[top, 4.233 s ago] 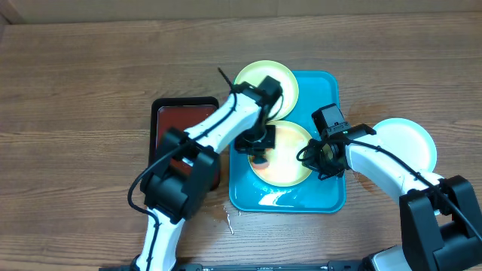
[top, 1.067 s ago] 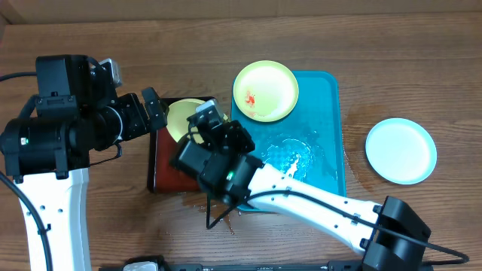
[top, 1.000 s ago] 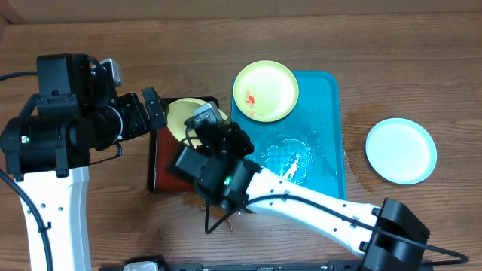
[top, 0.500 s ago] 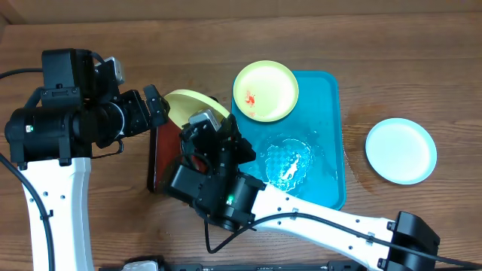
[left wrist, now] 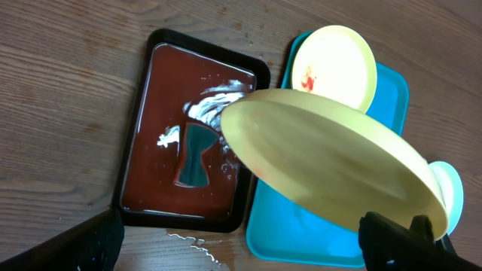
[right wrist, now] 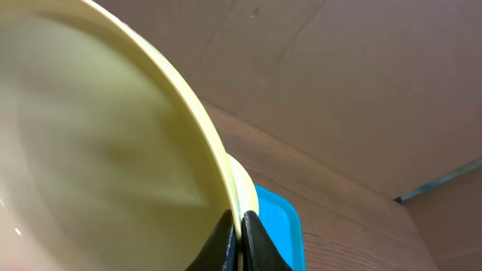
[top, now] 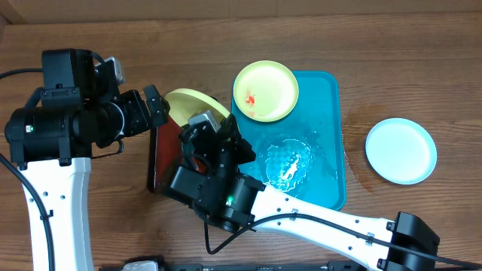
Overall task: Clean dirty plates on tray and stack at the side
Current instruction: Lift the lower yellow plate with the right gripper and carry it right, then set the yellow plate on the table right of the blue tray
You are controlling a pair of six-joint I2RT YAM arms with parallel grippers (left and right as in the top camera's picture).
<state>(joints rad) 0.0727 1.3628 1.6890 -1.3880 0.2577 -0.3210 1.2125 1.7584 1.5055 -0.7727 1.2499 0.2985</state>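
Observation:
My right gripper swings across next, lowers the held plate onto the light-blue-rimmed plate (top: 401, 150) and releases, since that lies below it and to its right in the overhead view.
My right gripper (right wrist: 239, 235) is shut on the rim of a pale yellow-green plate (right wrist: 113, 150). It holds the plate tilted in the air over the black tray; the same plate (top: 188, 102) shows overhead and in the left wrist view (left wrist: 331, 165). A second yellow-green plate (top: 265, 90) with a red smear lies on the far left corner of the teal tray (top: 327, 113). The light-blue-rimmed plate (top: 401, 150) sits on the table to the right. My left gripper (left wrist: 245, 252) hovers open just left of the held plate, apart from it.
The black tray (left wrist: 134, 162) holds reddish-brown liquid with white glare on it, and a dark shape (left wrist: 197, 154). Water pools on the teal tray's floor (top: 290, 162). A thin spill (left wrist: 192, 242) lies on the wood in front of both trays. My right arm (top: 301, 218) stretches across the table's front.
Over the last second my right gripper has raised and tilted the yellow-green plate above the black tray. The left arm shifted slightly. Nothing has moved in the last half second.

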